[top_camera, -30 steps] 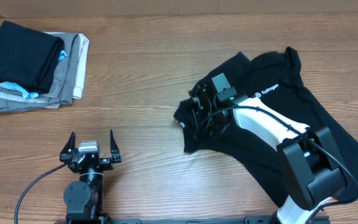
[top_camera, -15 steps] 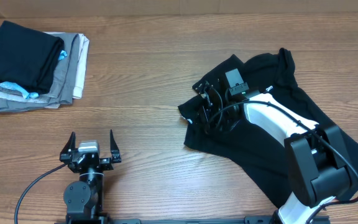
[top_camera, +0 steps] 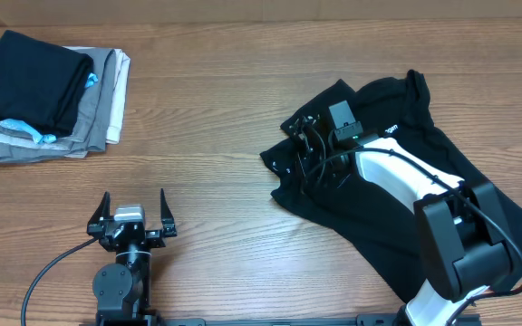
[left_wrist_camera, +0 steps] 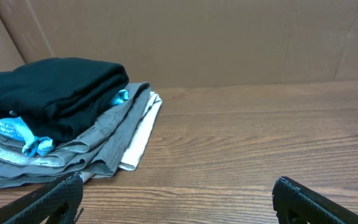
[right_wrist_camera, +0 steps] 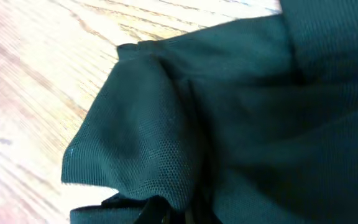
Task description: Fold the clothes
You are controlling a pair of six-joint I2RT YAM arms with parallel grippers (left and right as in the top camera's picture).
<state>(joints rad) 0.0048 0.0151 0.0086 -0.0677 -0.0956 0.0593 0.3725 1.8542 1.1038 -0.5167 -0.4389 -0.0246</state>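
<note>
The shirt's edge lies bunched, so my right gripper should tilt up toward the bare table (top_camera: 246, 172) (right_wrist_camera: 67, 87) on my left gripper's side and release the fold.
The clothes, a black shirt (top_camera: 429, 127), lie crumpled on the right half of the wooden table. My right gripper (top_camera: 300, 149) sits at the shirt's left edge, shut on a bunched fold of it. The right wrist view fills with the dark mesh fabric (right_wrist_camera: 142, 124), gathered into the jaws of the right gripper (right_wrist_camera: 185, 214) at the bottom edge, and the fingers are mostly hidden by cloth. My left gripper (top_camera: 134, 196) rests near the front left, open wide with nothing between its fingers (left_wrist_camera: 61, 196), far from the shirt.
A stack of folded garments (top_camera: 43, 100), black on top of grey and beige with light-blue bits, lies at the back left and shows ahead in the left wrist view (left_wrist_camera: 61, 118). A cardboard wall (left_wrist_camera: 229, 37) stands behind the table.
My right gripper has moved right and slightly back with the shirt's edge, dragging the fabric over so that the white logo is now mostly covered. The left arm has not moved.
</note>
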